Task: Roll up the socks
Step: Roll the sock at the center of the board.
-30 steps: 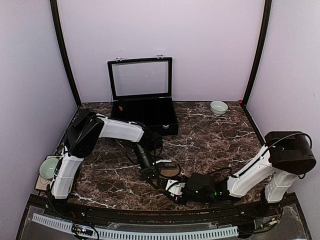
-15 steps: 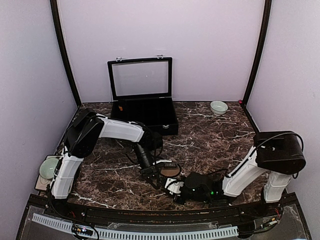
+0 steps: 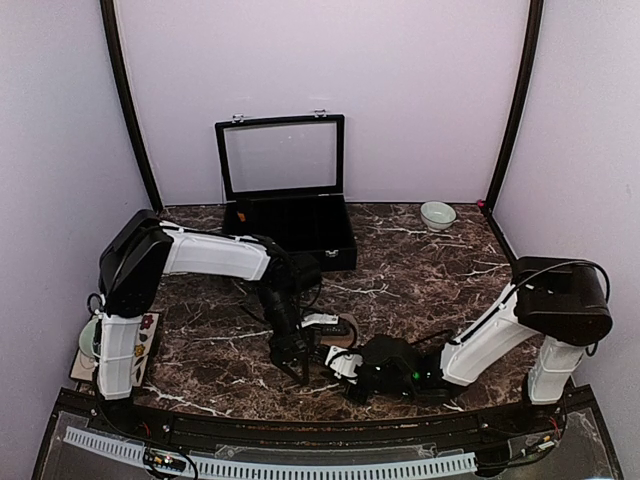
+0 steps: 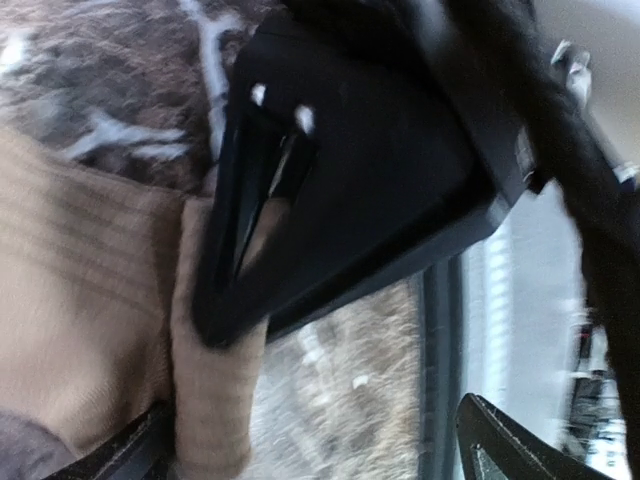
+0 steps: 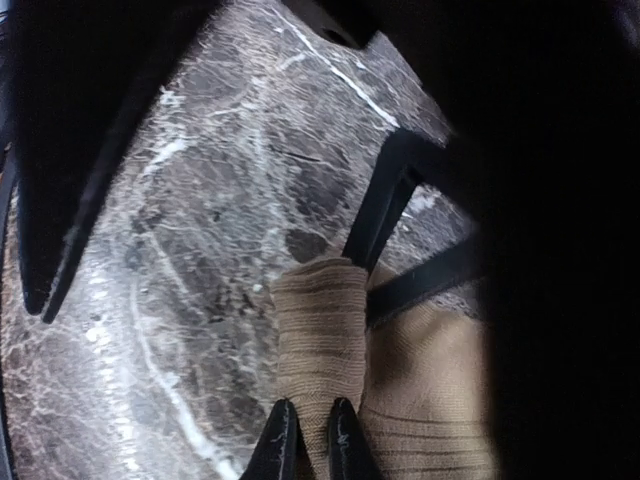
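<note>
The robot's right gripper should keep the roll of the sock [image 5: 425, 375] pinched until the left gripper has closed in on it, because the left gripper is still open and only the right one is holding the roll.
A tan ribbed sock [image 4: 80, 290] lies on the dark marble table, one edge turned into a thick roll [image 5: 320, 330]. In the top view the sock [image 3: 341, 343] is a small brown patch between the two grippers near the front edge. My right gripper [image 5: 310, 445] is shut, pinching the near end of that roll between its fingertips. My left gripper [image 4: 320, 455] is open wide, its fingers [image 4: 510, 445] at the bottom corners of the left wrist view and the sock's rolled edge showing between them. It hovers just left of the sock [image 3: 293, 362]. The right gripper [image 4: 350, 180] fills the left wrist view, resting over the roll.
A black case [image 3: 290, 232] with its glass lid raised stands at the back. A pale bowl [image 3: 437, 214] sits at the back right. A green bowl [image 3: 88, 340] stands at the left edge. The table's front rail [image 3: 300, 415] runs close in front of the grippers.
My left gripper has opened, let go of the sock and shifted a little left and nearer. My right gripper has closed on the sock's rolled edge.
</note>
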{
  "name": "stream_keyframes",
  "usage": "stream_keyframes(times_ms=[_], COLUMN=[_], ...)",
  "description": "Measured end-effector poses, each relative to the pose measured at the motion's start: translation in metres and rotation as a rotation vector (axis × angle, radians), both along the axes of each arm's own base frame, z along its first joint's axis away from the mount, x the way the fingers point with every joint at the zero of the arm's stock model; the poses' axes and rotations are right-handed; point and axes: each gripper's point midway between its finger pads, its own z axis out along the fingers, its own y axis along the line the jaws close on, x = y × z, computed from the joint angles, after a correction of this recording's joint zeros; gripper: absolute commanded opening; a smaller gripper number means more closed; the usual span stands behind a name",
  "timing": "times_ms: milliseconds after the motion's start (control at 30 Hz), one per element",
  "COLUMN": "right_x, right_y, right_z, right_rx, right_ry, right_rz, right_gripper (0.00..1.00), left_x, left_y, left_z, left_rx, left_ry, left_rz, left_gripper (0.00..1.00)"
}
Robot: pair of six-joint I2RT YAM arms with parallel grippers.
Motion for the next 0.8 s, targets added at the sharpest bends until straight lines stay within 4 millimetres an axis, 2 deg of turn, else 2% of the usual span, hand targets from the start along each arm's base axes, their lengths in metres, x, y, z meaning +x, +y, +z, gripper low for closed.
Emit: stream_keyframes(times_ms=[100,233,300,400,433,467,533,600,667,733,800], right_x=[0.006,0.006,0.005,0.005,0.005,0.005,0.006,0.008,0.012,0.016,0.019], right_y=[0.0,-0.004,-0.005,-0.005,-0.005,-0.005,-0.004,-0.003,-0.003,-0.003,-0.005], right_z=[0.0,0.0,0.0,0.0,0.0,0.0,0.0,0.001,0.001,0.001,0.001], right_rx=[-0.002,-0.005,-0.004,-0.002,0.001,0.003,0.009,0.018,0.028,0.046,0.065], right_ry=[0.029,0.068,0.086,0.105,0.113,0.123,0.15,0.194,0.242,0.315,0.388], right_rz=[-0.02,-0.032,-0.033,-0.034,-0.038,-0.039,-0.04,-0.047,-0.061,-0.078,-0.094], right_gripper=[0.0,0.0,0.0,0.0,0.0,0.0,0.0,0.0,0.0,0.0,0.0], left_x=[0.013,0.051,0.075,0.118,0.128,0.137,0.147,0.148,0.141,0.124,0.097], left_y=[0.01,0.043,0.055,0.067,0.071,0.076,0.08,0.084,0.08,0.069,0.057], left_z=[-0.003,-0.005,0.007,0.038,0.046,0.056,0.072,0.083,0.088,0.083,0.071], left_rx=[-0.013,0.048,0.053,0.052,0.054,0.055,0.021,-0.018,-0.057,-0.093,-0.122], left_ry=[-0.174,-0.489,-0.657,-0.921,-0.973,-1.013,-1.037,-1.043,-1.027,-0.989,-0.943], left_rz=[0.001,0.063,0.123,0.279,0.326,0.369,0.42,0.425,0.392,0.312,0.194], left_gripper=[0.99,0.99,0.99,0.99,0.98,0.92,0.89,0.88,0.82,0.77,0.77])
